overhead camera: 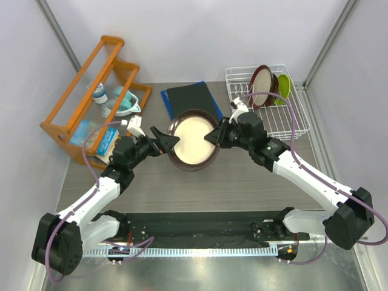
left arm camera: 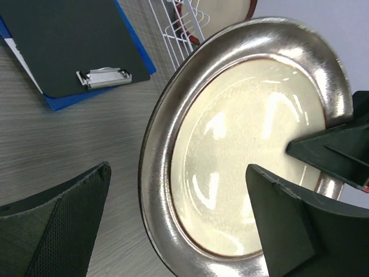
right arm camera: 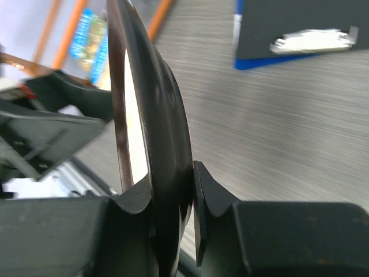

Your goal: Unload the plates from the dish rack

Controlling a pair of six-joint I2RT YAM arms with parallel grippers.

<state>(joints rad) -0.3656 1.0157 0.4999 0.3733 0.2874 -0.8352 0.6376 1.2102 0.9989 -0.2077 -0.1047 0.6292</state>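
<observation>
My open fingers are on both sides of the plate's rim, opposite my right gripper, so I need to keep my left gripper nearly in place and close it on that rim.
The plate with the dark brown-grey rim [overhead camera: 193, 140] is out of the rack, held face up and tilted over the table's middle. My right gripper [overhead camera: 213, 137] is shut on its right rim; in the right wrist view the fingers [right arm camera: 173, 184] pinch the rim [right arm camera: 155, 115]. My left gripper [overhead camera: 171, 140] is open, its jaws standing on either side of the plate's left rim [left arm camera: 150, 173] without closing. The red-rimmed plate [overhead camera: 262, 86] stands upright in the white wire dish rack [overhead camera: 297, 124] at the back right.
A dark red bowl [overhead camera: 273, 91] and a lime-green bowl [overhead camera: 283, 89] stand in the rack beside the plate. A black clipboard on blue [overhead camera: 187, 97] lies behind the held plate. An orange wooden shelf rack [overhead camera: 91, 91] with small items stands at the back left.
</observation>
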